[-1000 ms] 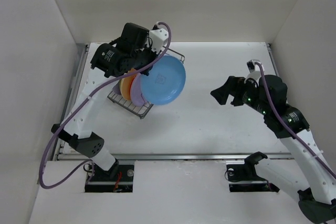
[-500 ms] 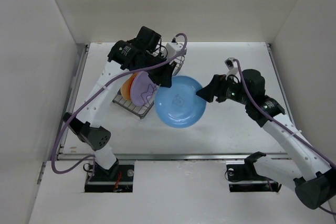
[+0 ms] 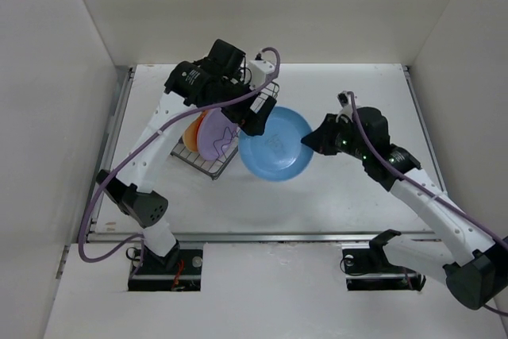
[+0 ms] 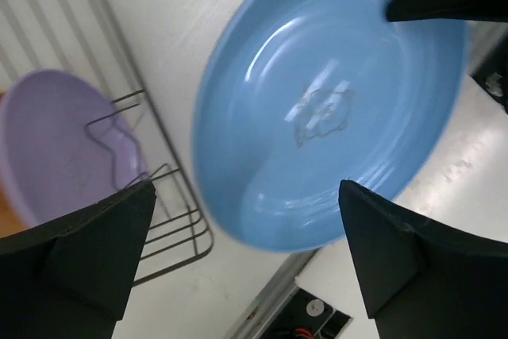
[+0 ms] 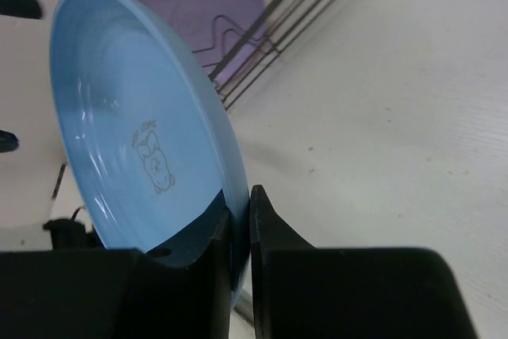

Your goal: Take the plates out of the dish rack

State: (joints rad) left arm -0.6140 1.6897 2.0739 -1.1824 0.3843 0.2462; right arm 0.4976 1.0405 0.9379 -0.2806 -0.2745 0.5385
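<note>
The table [image 3: 337,175] [image 5: 381,204] is empty to the right in the top view. My right gripper will next carry the blue plate away from the dish rack, toward that side, and then down there.
A blue plate [image 3: 276,147] hangs tilted above the table, just right of the dish rack [image 3: 203,167]. My right gripper [image 3: 312,139] is shut on its right rim, and in the right wrist view the fingers [image 5: 242,206] pinch the blue plate's [image 5: 135,132] edge. My left gripper [image 3: 256,121] stands open at the plate's left side. In the left wrist view its fingers [image 4: 244,196] are spread wide around the blue plate [image 4: 333,109] without touching it. A purple plate [image 3: 213,136] and an orange plate [image 3: 190,131] stand in the rack.
The dish rack's wires [image 4: 159,196] lie close to the left of the blue plate, with the purple plate [image 4: 55,148] behind them. White walls enclose the table on three sides. A metal rail [image 3: 262,236] runs along the near edge.
My left gripper has opened and let go of the blue plate. My right gripper has shut on its right rim. The plate has shifted down and to the right.
</note>
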